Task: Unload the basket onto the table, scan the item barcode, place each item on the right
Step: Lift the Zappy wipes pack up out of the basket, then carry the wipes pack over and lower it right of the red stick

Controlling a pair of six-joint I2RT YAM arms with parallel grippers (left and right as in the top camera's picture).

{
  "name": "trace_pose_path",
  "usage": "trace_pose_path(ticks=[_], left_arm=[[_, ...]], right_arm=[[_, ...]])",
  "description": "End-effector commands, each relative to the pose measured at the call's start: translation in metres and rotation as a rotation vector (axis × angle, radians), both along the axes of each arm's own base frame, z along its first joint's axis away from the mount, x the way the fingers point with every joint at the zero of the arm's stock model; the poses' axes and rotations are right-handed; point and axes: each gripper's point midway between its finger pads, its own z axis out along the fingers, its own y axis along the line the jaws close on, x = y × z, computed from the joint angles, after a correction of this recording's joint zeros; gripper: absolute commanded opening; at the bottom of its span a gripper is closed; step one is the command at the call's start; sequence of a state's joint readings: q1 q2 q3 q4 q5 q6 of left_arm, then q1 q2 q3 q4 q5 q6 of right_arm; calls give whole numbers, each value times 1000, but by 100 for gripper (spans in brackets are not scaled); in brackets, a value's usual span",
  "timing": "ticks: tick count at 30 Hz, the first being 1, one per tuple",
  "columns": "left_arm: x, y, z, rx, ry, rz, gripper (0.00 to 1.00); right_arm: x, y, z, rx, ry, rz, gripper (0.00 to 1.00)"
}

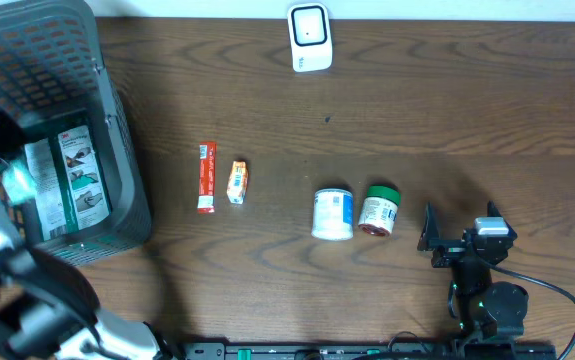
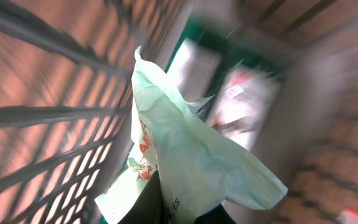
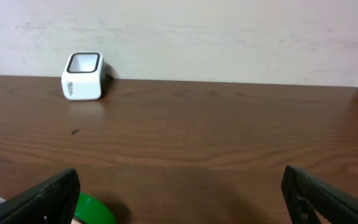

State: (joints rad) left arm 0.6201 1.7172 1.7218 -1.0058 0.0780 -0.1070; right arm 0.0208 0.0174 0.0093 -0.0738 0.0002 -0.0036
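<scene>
The table is empty past the orange packet, just beyond the white can. I need to lift my left gripper out of the basket next, then lower it there.
My left gripper [image 2: 180, 211] is down inside the grey basket [image 1: 117, 130] and shut on a pale green plastic packet [image 2: 185, 149] with a small red cartoon print. The packet sticks up between the two dark fingers, crumpled and tilted. From overhead the packet [image 1: 12, 180] shows as a pale green patch beside my white left arm. The white barcode scanner [image 1: 309, 37] stands at the far edge of the table, and the right wrist view shows that scanner [image 3: 83, 76] at the back left. My right gripper [image 1: 461, 220] rests low at the front right, open and holding nothing [image 3: 182, 199].
Flat packs with printed labels [image 1: 77, 180] lie on the basket floor. On the table lie a red stick packet [image 1: 205, 177], a small orange packet [image 1: 237, 182], a white can [image 1: 333, 213] and a green-lidded jar [image 1: 379, 210], the jar just left of my right gripper.
</scene>
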Motion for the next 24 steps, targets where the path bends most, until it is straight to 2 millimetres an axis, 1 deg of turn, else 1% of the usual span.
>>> trace_pose_path(ticks=[1,3,4,5,6,7,10,11,12,14,15,16,18,19,21,23,24], left_arm=[[7,-42,83,-69,-301,-74,7],[10,-80,117,-166,-442,-190,7],[9,-95,129,-210,-491,-244,7],[7,-119,147,-279,-563,-329,7],[4,-136,160,-326,-610,-390,7],[-1,-158,175,-385,-661,-470,7],[-10,-208,196,-493,-722,-653,7],[-12,-234,200,-537,-726,-751,7],[-12,-242,199,-546,-721,-777,7],[-12,-269,190,-584,-677,-860,7],[-12,-283,182,-616,-646,-897,7],[-12,-307,166,-675,-583,-953,7],[-14,-331,149,-725,-517,-1017,7],[-16,-348,136,-754,-472,-1066,7],[-18,-375,116,-808,-393,-1131,7],[-18,-394,101,-847,-334,-1169,7],[-19,-407,91,-862,-301,-1208,7]], right_arm=[[0,-3,-1,3,0,-16,99],[0,-3,-1,3,0,-16,99],[0,-3,-1,3,0,-16,99],[0,-3,-1,3,0,-16,99],[0,-3,-1,3,0,-16,99],[0,-3,-1,3,0,-16,99],[0,-3,-1,3,0,-16,99],[0,-3,-1,3,0,-16,99],[0,-3,-1,3,0,-16,99],[0,-3,-1,3,0,-16,99],[0,-3,-1,2,0,-16,99],[0,-3,-1,3,0,-16,99],[0,-3,-1,3,0,-16,99],[0,-3,-1,3,0,-16,99],[0,-3,-1,2,0,-16,99],[0,-3,-1,3,0,-16,99],[0,-3,-1,3,0,-16,99]])
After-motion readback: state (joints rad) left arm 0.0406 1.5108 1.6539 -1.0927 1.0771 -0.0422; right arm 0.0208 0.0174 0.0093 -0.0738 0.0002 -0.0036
